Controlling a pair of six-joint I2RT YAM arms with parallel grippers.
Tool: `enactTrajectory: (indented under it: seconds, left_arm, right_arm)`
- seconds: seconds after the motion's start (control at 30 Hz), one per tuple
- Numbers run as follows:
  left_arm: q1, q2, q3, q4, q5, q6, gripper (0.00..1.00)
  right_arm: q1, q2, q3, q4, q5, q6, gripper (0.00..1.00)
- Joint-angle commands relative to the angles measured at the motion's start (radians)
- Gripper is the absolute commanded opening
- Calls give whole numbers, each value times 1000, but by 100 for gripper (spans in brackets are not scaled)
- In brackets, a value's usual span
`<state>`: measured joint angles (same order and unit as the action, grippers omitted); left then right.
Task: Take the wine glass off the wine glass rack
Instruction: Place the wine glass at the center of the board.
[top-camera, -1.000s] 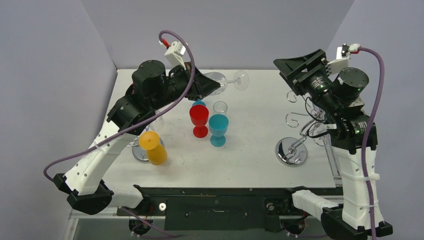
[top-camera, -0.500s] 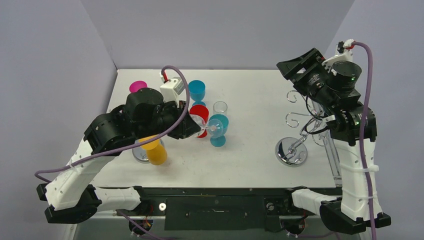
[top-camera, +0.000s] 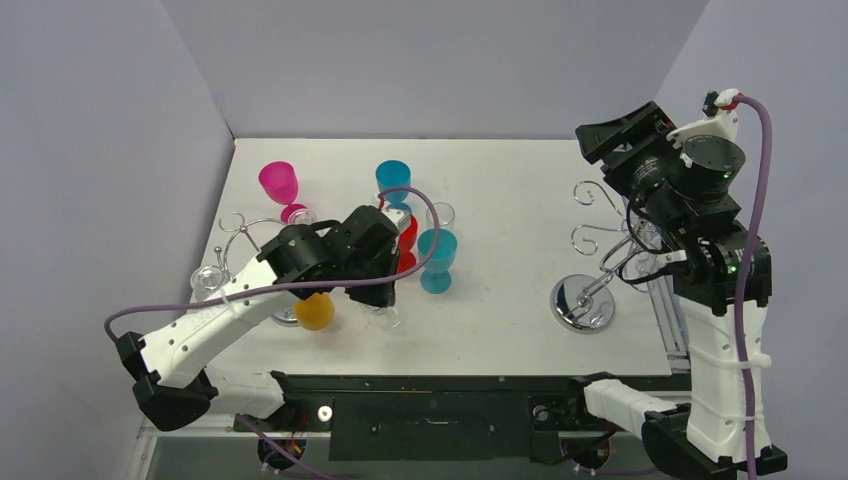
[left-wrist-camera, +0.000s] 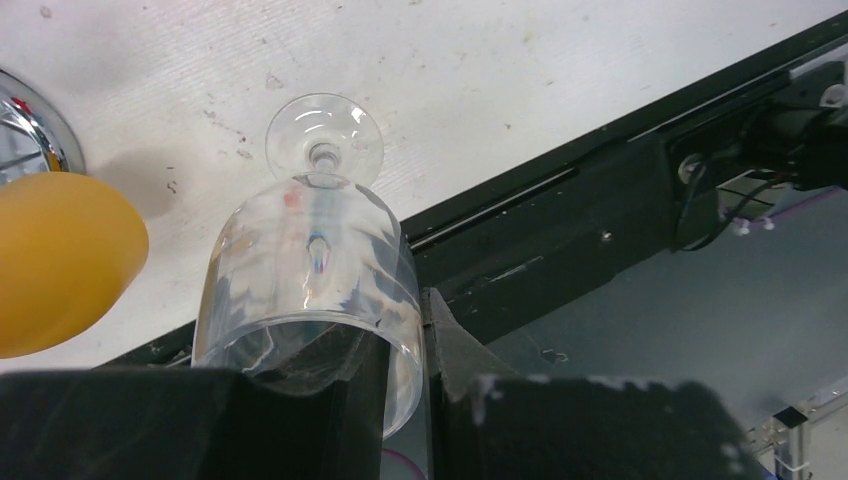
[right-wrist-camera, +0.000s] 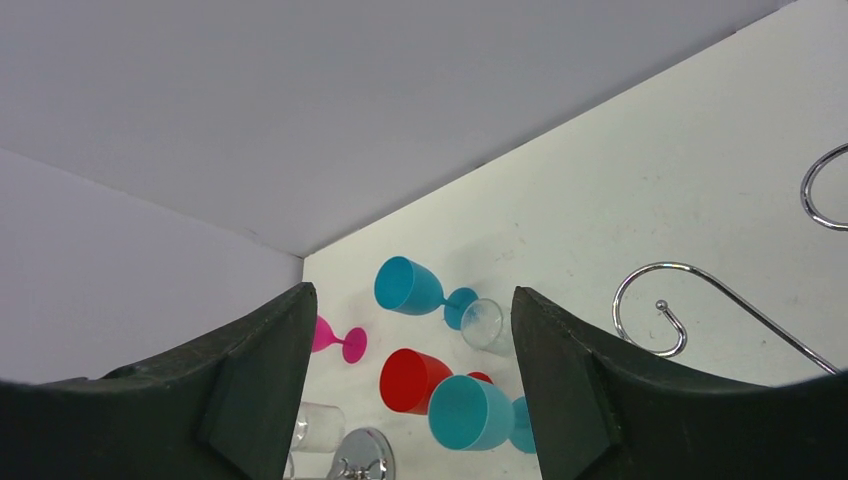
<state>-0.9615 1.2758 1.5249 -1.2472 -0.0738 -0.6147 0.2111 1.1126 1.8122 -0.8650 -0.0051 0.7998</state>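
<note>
My left gripper holds the clear wine glass and will next lower, shifting slightly toward the light-blue glass, to set its foot down where the white table is bare.
My left gripper (top-camera: 384, 293) is shut on the rim of a clear wine glass (left-wrist-camera: 310, 260), one finger inside the bowl and one outside. The glass hangs foot-down, and its foot (left-wrist-camera: 325, 140) is at or just above the white table near the front edge. In the top view the clear wine glass (top-camera: 385, 316) is right of the left chrome rack (top-camera: 243, 228). Another clear glass (top-camera: 208, 278) still hangs on that rack. My right gripper (top-camera: 625, 132) is open and empty, raised above the right chrome rack (top-camera: 600, 240).
An orange glass (top-camera: 314, 311) stands beside the left rack's chrome base (left-wrist-camera: 25, 140). Pink (top-camera: 279, 183), blue (top-camera: 393, 178), red (top-camera: 405, 238), light-blue (top-camera: 437, 256) and clear (top-camera: 440, 215) glasses stand mid-table. The black front rail (left-wrist-camera: 600, 200) lies just beyond the held glass.
My left arm swung from the back of the table down to the front, carrying the clear glass and turning it foot-down. The right arm drifted slightly right, still open.
</note>
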Motion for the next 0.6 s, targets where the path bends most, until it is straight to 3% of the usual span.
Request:
enactTrajectory:
  seconds: [0.0,0.57]
  left_arm:
    - [-4,31,-50,67,-47,36,0]
    - [25,236,-117,259,-66,90,0]
  right_arm:
    - [8,-27,27,20,51,-19,67]
    - [7,-36,16,14,49,-30,68]
